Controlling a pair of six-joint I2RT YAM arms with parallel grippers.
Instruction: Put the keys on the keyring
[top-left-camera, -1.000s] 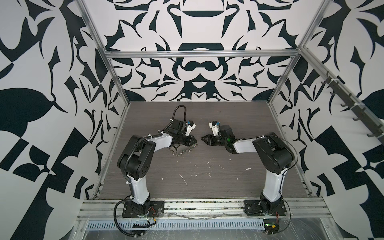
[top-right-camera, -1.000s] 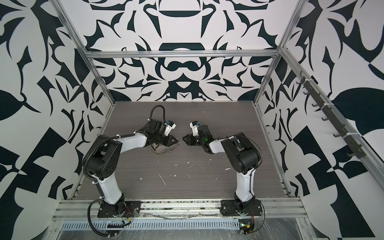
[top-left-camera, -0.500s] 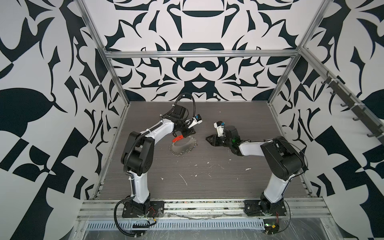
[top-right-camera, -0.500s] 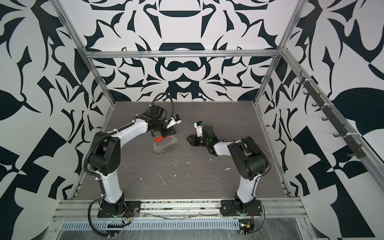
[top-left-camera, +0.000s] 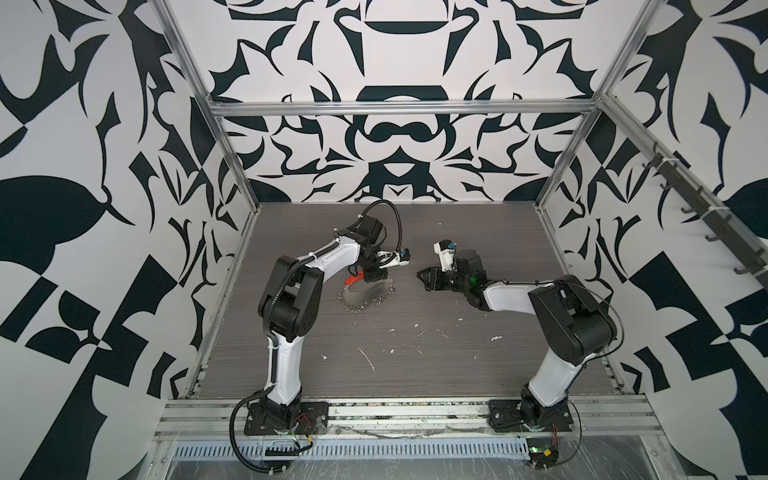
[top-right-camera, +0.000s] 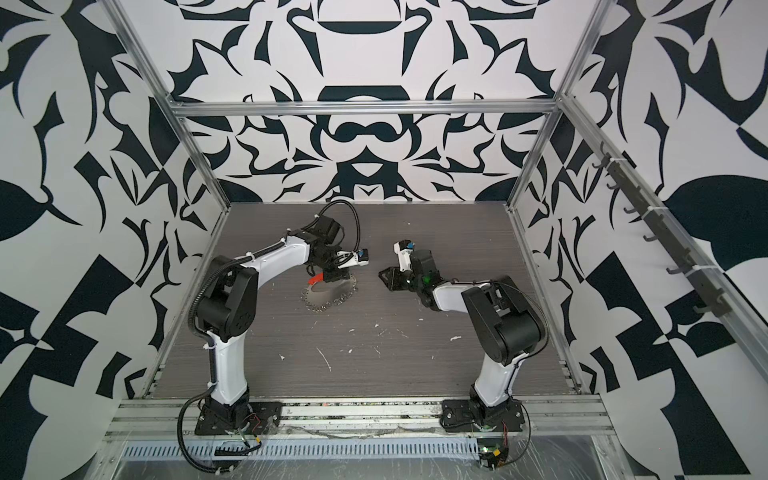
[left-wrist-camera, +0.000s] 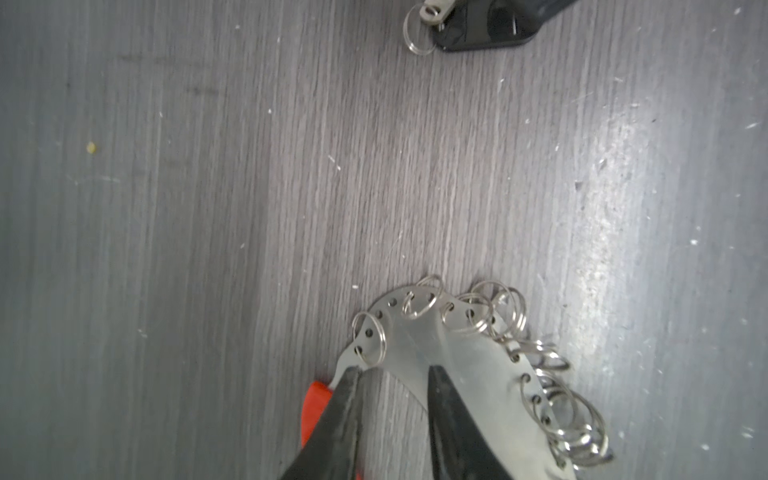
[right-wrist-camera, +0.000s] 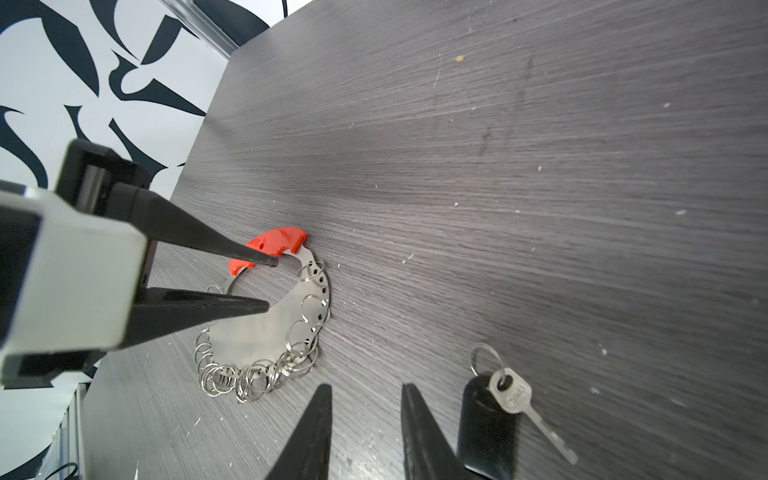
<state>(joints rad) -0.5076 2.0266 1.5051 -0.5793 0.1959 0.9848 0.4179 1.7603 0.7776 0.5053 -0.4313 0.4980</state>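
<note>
My left gripper brings its open fingers down toward the metal plate next, around the split ring at the plate's rounded tip (left-wrist-camera: 423, 296), since that ring stands apart.
The keyring (top-left-camera: 365, 297) (top-right-camera: 328, 297) is a silver crescent plate hung with several split rings, with a red plastic section (right-wrist-camera: 274, 245); it lies flat on the table. My left gripper (left-wrist-camera: 392, 374) (right-wrist-camera: 270, 284) points down over its red end, open. One of its fingers (left-wrist-camera: 444, 399) is above the plate, and bare table shows in the gap. The keys (right-wrist-camera: 505, 409) (left-wrist-camera: 469, 25), a black fob with a silver key and a small ring, lie flat beside my right gripper (right-wrist-camera: 365, 388) (top-left-camera: 422, 276), which is open and empty, low over the table.
The dark wood-grain table (top-left-camera: 415, 365) carries small white flecks toward the front. Patterned walls and metal frame posts (top-left-camera: 232, 149) close in the sides and back. Both arm bases (top-left-camera: 286, 415) stand on the front rail.
My left arm has turned to point steeply down over the keyring's red end, and its jaws have widened. The right gripper has drawn back a little to the right.
</note>
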